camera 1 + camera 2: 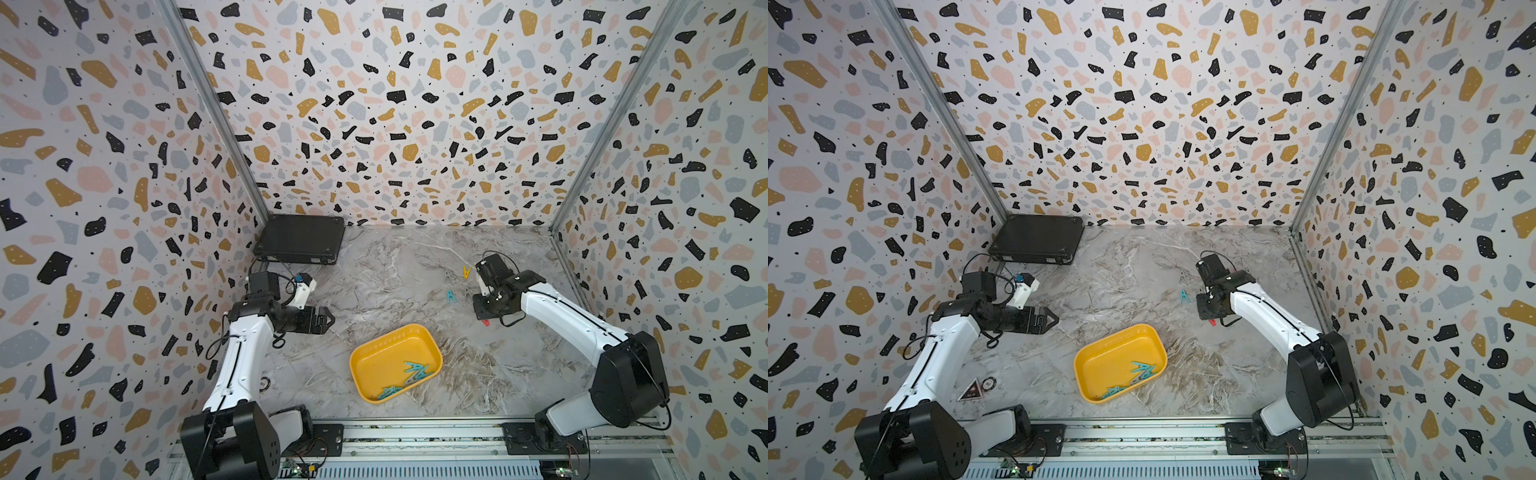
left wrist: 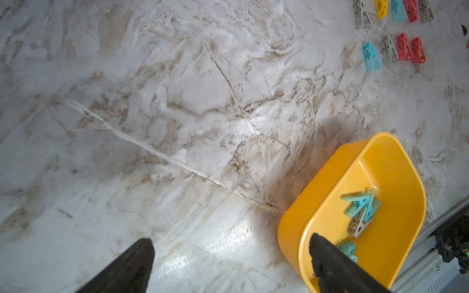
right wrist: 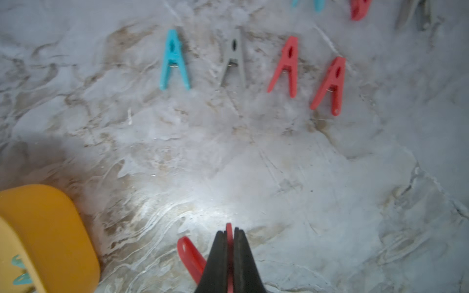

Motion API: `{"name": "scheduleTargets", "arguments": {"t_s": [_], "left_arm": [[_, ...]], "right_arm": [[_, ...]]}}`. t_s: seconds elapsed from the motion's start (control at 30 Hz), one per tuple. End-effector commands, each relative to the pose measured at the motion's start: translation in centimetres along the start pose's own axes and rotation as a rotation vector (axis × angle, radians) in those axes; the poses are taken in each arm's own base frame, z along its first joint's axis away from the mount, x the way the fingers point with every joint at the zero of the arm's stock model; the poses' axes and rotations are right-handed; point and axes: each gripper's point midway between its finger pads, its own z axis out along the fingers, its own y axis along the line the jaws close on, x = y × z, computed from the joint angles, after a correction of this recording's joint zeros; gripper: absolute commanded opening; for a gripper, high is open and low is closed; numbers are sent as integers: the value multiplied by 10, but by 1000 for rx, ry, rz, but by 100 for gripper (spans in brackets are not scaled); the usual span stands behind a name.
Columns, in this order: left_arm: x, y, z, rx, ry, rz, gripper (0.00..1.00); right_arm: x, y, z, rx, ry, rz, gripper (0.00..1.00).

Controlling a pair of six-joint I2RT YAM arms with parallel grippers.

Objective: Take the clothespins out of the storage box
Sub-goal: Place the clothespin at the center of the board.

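Observation:
I should next move my right gripper outward over the marble past the row's last red clothespin (image 3: 380, 92), lower and release the clothespin, because that spot is empty.
The yellow storage box (image 1: 374, 368) (image 1: 1100, 370) lies near the table's front middle, with a few teal clothespins (image 1: 415, 371) (image 1: 1142, 371) (image 2: 363, 205) and a grey one (image 2: 357, 225) inside. My right gripper (image 3: 229, 230) is shut on a red clothespin (image 3: 190, 256) (image 1: 485, 322), held low over the table to the right of and behind the box. Beyond it a teal (image 3: 173, 61), a grey (image 3: 234, 59) and two red clothespins (image 3: 286, 68) lie in a row on the marble. My left gripper (image 2: 232, 239) (image 1: 328, 320) hangs open and empty to the left of the box (image 2: 299, 223).
A flat black hard case (image 1: 299, 239) (image 1: 1036, 239) sits in the back left corner. A second row of clothespins (image 2: 396, 10), with a yellow one (image 1: 466, 272), lies further back right. Patterned walls close three sides; a metal rail (image 1: 415, 432) runs along the front edge.

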Motion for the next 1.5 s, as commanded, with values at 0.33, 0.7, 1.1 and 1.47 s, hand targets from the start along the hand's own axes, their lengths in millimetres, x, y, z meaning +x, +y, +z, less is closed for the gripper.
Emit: {"name": "scheduleTargets", "arguments": {"t_s": [0.33,0.7,1.1,1.47], "left_arm": [[0,-9,3,33,11,27,100],[1,-8,3,28,12,26,100],[1,-7,3,19,14,25,100],[1,-6,4,19,17,23,100]], "right_arm": [[-39,-109,28,99,17,255,0],[-67,-164,76,208,99,281,0],[-80,-168,112,173,157,283,0],[-73,-165,118,161,177,301,5]]}}
